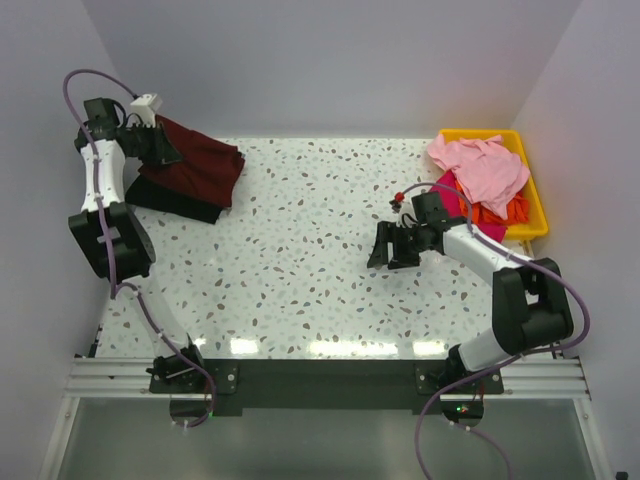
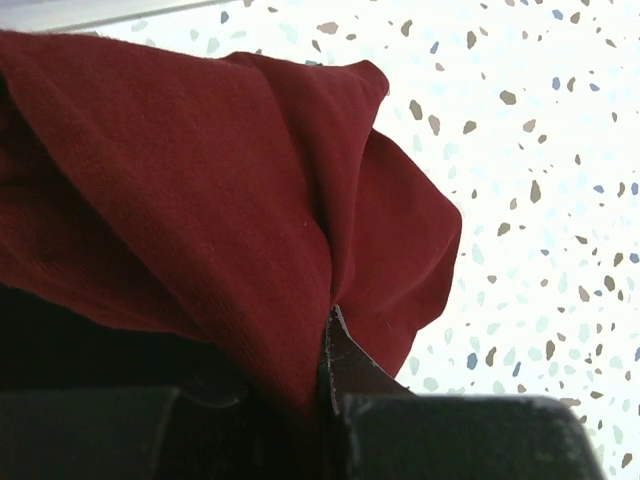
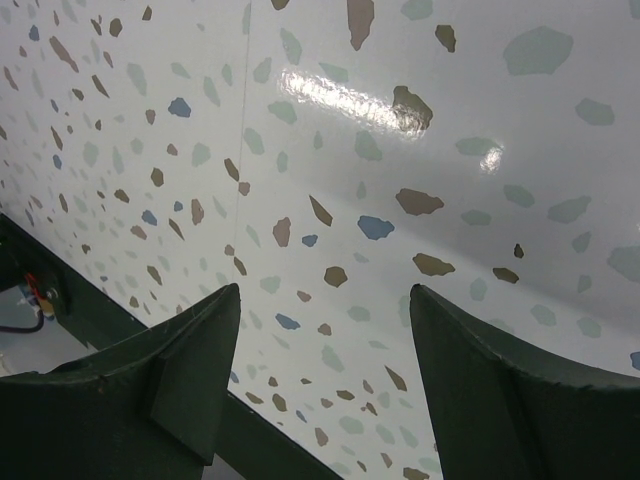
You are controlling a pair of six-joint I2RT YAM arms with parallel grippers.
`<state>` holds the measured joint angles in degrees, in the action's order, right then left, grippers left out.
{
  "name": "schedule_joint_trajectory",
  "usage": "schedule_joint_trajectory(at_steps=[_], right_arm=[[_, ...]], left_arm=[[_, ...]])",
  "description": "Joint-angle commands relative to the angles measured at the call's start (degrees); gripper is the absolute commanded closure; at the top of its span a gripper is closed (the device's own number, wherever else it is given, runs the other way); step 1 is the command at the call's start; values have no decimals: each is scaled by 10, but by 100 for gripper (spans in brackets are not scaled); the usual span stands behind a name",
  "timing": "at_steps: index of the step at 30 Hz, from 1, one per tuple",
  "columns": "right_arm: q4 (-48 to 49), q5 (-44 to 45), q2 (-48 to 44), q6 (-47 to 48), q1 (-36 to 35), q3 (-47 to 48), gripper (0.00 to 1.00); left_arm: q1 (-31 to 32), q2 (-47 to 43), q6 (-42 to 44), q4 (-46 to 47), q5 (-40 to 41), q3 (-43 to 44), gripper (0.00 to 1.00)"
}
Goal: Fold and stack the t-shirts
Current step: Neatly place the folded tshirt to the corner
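Note:
The pinched cloth is still raised above the black t-shirt, so the left gripper will next lower the maroon t-shirt's fold onto the black t-shirt's end by the wall [image 1: 148,192] [image 2: 90,345] and release it.
A dark maroon t-shirt [image 1: 200,160] lies bunched at the table's back left, on top of a folded black t-shirt [image 1: 178,200]. My left gripper [image 1: 157,143] is at its left edge, shut on a fold of the maroon t-shirt [image 2: 230,210]; one fingertip [image 2: 345,360] shows against the cloth. A light pink t-shirt [image 1: 482,165], a magenta one [image 1: 450,193] and an orange one [image 1: 500,212] are heaped in the yellow bin. My right gripper [image 1: 392,247] hangs open over the bare table right of centre, its gripper [image 3: 325,300] holding nothing.
The yellow plastic bin [image 1: 537,205] stands at the back right corner. The speckled tabletop [image 1: 300,260] stretches between the two arms. White walls close the left, back and right sides. A black rail [image 1: 310,380] runs along the near edge.

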<state>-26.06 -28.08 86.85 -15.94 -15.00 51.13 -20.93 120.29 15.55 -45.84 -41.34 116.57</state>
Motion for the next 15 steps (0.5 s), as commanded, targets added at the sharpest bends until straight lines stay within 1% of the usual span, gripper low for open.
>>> schedule_joint_trajectory(at_steps=[1,11,15], right_arm=[[7,-10,4,8,-3,3,28],[-4,-9,4,9,-2,7,28],[-9,-12,1,9,-2,10,28]], left_arm=[[-10,15,-5,23,-8,22,100],[-11,55,-10,37,24,42,100],[-12,72,-18,53,68,68,100]])
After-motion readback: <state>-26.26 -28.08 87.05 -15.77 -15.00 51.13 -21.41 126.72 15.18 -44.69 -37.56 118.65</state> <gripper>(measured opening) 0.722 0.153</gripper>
